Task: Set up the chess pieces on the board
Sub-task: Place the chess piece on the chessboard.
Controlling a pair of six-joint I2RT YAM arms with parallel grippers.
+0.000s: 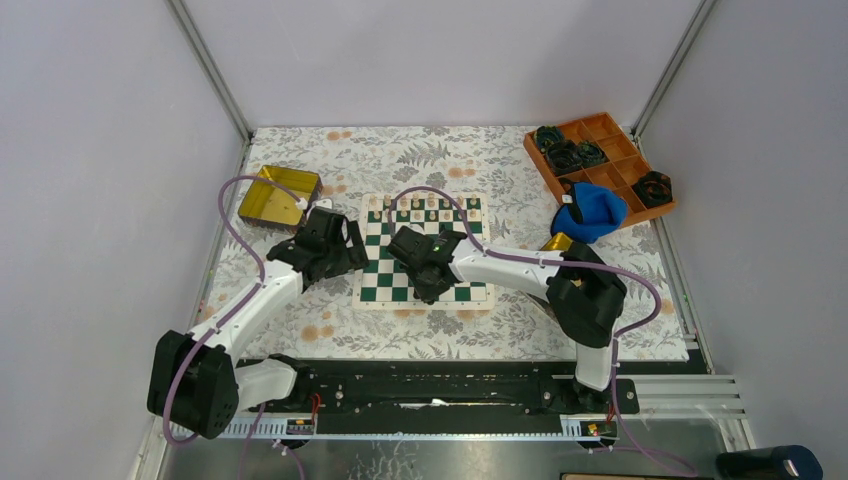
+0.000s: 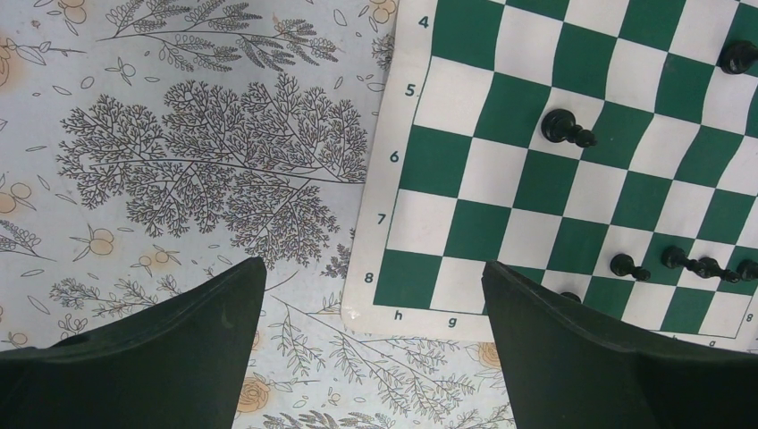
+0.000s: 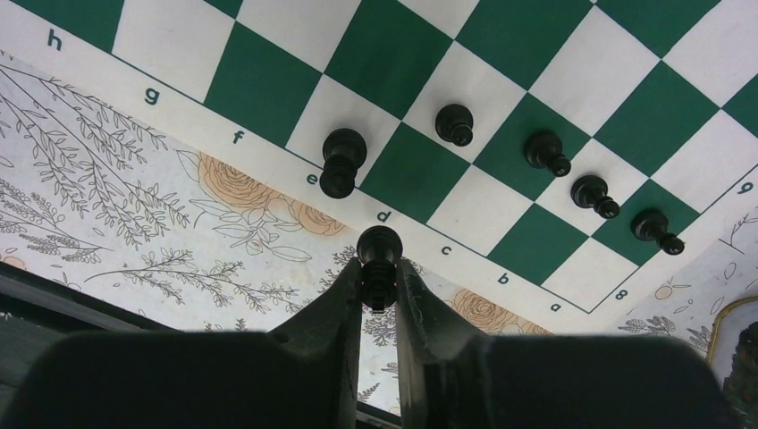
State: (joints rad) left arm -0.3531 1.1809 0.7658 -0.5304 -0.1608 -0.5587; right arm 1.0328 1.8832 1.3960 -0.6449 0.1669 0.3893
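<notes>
My right gripper should next release the black piece outward and down, over the empty green d square (image 3: 415, 171).
The green-and-white board (image 1: 385, 285) lies mid-table, with cream chess pieces (image 1: 430, 207) lined along its far rows. My right gripper (image 3: 379, 284) is shut on a black piece (image 3: 379, 243), held over the near border by the letter d. Close by on the board (image 3: 393, 54) stand a taller black piece (image 3: 342, 161) and several black pawns (image 3: 547, 152). My left gripper (image 2: 374, 264) hangs open and empty over the board's h8 corner (image 2: 402, 308). The left wrist view shows a lone black piece (image 2: 563, 128) and more pawns (image 2: 626, 265) at the right.
A gold tin (image 1: 277, 195) sits left of the board. Back right stands an orange compartment tray (image 1: 600, 160) holding black rings, with a blue pouch (image 1: 592, 212) beside it. Another gold tin (image 1: 556, 242) peeks from behind the right arm.
</notes>
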